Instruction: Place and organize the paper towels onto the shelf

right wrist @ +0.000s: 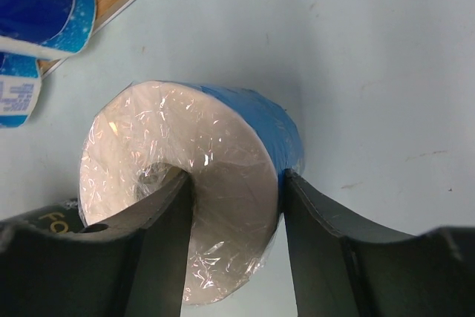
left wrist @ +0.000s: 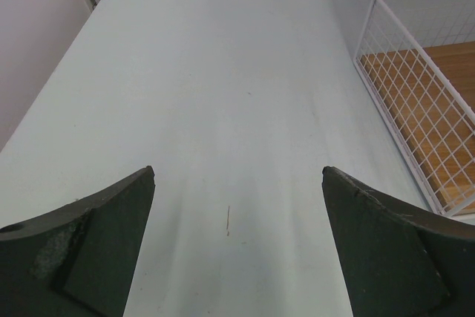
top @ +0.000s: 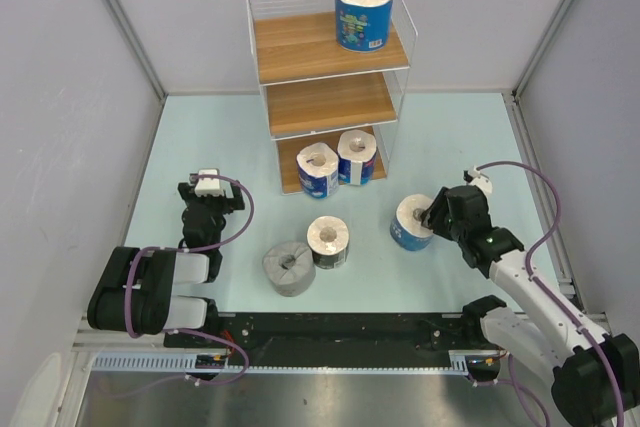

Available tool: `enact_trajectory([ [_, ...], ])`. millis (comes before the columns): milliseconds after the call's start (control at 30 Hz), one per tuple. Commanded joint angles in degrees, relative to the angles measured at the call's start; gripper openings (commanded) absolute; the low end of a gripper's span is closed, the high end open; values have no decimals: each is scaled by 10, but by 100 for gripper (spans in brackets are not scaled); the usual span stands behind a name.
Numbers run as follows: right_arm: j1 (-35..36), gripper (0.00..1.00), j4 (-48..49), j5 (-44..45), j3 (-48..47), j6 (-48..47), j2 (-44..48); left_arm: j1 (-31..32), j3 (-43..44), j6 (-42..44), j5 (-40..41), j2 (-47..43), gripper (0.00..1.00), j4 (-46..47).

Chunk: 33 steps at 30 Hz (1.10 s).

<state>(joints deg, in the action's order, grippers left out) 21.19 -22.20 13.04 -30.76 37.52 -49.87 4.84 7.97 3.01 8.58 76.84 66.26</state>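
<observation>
The right gripper lifts the roll up, outward and to the left in the top view next, and releases it on the top board's bare part point(top: 297, 47).
My right gripper point(top: 437, 215) is shut on a blue-wrapped paper towel roll point(top: 412, 222) standing on the table. In the right wrist view, one finger is in the core and the other is on the blue outer wall of the roll point(right wrist: 223, 146), with the gripper point(right wrist: 236, 180) around it. The shelf point(top: 330, 87) stands at the back. One blue roll point(top: 362, 12) is on its top board and two blue rolls point(top: 318, 169) point(top: 357, 157) are on the bottom board. A dark-wrapped roll point(top: 328, 241) and a grey roll point(top: 289, 267) stand on the table. My left gripper point(top: 207, 187) is open and empty.
White walls enclose the pale blue table point(top: 200, 147). The shelf's wire side and bottom board point(left wrist: 423, 87) lie to the right of my left gripper point(left wrist: 237, 176). The two bottom-board rolls show at the top left of the right wrist view point(right wrist: 44, 5).
</observation>
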Motion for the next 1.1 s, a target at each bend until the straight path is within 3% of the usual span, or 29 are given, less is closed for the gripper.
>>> enact_trajectory([
  [0, 0, 33, 12, -31, -60, -21, 21, -4, 16, -5, -11, -1, 100, 19],
  [167, 27, 33, -15, -61, -154, -46, -12, -4, 16, -4, -11, 0, 100, 19],
  [333, 83, 34, 29, -144, -275, -79, -55, -4, 16, -5, -11, 0, 100, 19],
  [500, 203, 35, 33, -71, -403, -144, -138, -4, 15, -4, -11, 0, 100, 19],
  [867, 257, 33, 19, 2, -788, -239, -335, -4, 16, -4, -11, -1, 100, 19],
  [1067, 256, 32, 3, 23, -936, -273, -424, -4, 16, -5, -11, -1, 100, 19],
])
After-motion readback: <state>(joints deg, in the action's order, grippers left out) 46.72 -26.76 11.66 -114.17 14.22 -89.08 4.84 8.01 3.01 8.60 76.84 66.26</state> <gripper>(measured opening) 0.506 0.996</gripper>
